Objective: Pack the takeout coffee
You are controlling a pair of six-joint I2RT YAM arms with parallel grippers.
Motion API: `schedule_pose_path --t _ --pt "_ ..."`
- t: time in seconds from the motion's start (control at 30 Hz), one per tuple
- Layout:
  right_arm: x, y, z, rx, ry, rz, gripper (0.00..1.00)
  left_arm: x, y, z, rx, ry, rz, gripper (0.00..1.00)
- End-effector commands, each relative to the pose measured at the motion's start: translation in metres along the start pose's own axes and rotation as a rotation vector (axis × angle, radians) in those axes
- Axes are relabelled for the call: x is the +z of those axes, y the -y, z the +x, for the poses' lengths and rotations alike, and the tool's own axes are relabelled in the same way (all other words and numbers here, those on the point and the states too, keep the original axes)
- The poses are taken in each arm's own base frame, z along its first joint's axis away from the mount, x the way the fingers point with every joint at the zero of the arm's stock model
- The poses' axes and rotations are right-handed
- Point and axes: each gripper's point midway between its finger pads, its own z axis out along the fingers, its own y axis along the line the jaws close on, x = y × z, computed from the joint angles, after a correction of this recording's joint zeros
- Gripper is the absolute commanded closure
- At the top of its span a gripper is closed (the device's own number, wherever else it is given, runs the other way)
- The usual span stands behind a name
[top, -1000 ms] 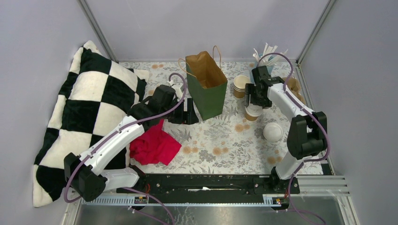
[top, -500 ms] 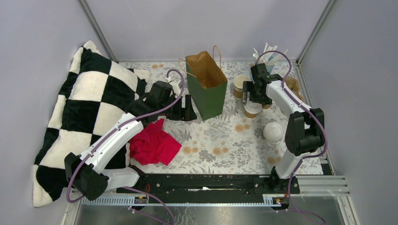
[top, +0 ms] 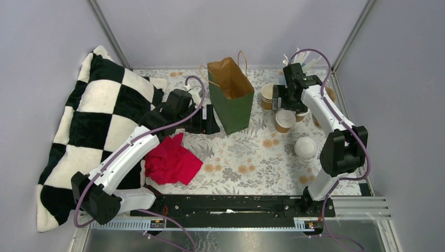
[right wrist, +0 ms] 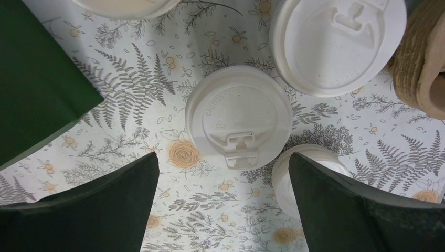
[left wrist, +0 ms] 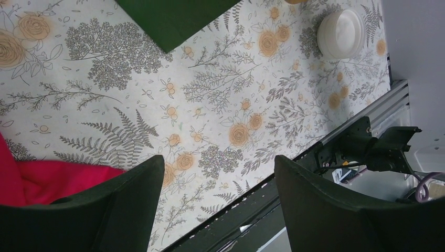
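My right gripper moves to the right in the top view and down onto the brown kraft object's edge (top: 316, 120) (right wrist: 412, 65) beside the cups next, as both already have lids.
A tan kraft cup with a white lid (top: 285, 119) stands on the flowered cloth right of the open green paper bag (top: 231, 97). In the right wrist view this lidded cup (right wrist: 239, 122) sits just beyond my open fingers. A second lidded cup (right wrist: 338, 42) stands behind it, and in the top view it (top: 302, 115) is half hidden under my right arm. A stack of open cups (top: 269, 94) stands by the bag. My right gripper (top: 286, 102) (right wrist: 223, 176) is open and empty above the cups. My left gripper (top: 209, 122) (left wrist: 219, 164) is open and empty, left of the bag.
A stack of white lids (top: 305, 147) (left wrist: 341, 32) lies near the right arm. A red cloth (top: 172, 161) lies front left. A black-and-white checkered pillow (top: 89, 121) fills the left side. A brown kraft object (right wrist: 420, 68) sits by the right wall.
My right gripper has moved up from the lidded cup, which now stands free in the top view. The left arm has hardly moved.
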Motion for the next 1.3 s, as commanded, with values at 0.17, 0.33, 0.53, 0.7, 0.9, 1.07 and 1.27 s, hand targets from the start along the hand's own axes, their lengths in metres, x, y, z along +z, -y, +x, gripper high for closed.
schedule_pose_path --t 0.17,0.33,0.53,0.7,0.9,1.07,1.27 --pt "-0.053 0.026 -0.043 0.114 0.162 -0.077 0.01 -0.040 0.030 -0.060 0.091 0.179 0.052 0.17" --pt "-0.047 0.078 -0.058 0.307 0.202 -0.054 0.10 -0.062 0.043 -0.102 0.263 0.264 0.041 0.12" --pt "-0.013 0.128 -0.052 0.510 0.118 -0.007 0.28 -0.074 0.042 -0.129 0.400 0.347 -0.029 0.05" --pt "0.032 0.159 -0.048 0.554 0.025 -0.037 0.41 -0.065 0.028 -0.127 0.437 0.331 -0.074 0.04" --pt "0.047 0.186 -0.067 0.562 0.019 -0.007 0.44 -0.063 -0.006 -0.146 0.349 0.333 -0.170 0.04" --pt "0.059 0.181 -0.075 0.539 0.007 -0.060 0.38 -0.062 -0.002 -0.169 0.365 0.357 -0.172 0.04" --pt "0.072 0.174 -0.062 0.531 -0.030 -0.089 0.45 -0.059 -0.008 -0.169 0.360 0.350 -0.185 0.04"
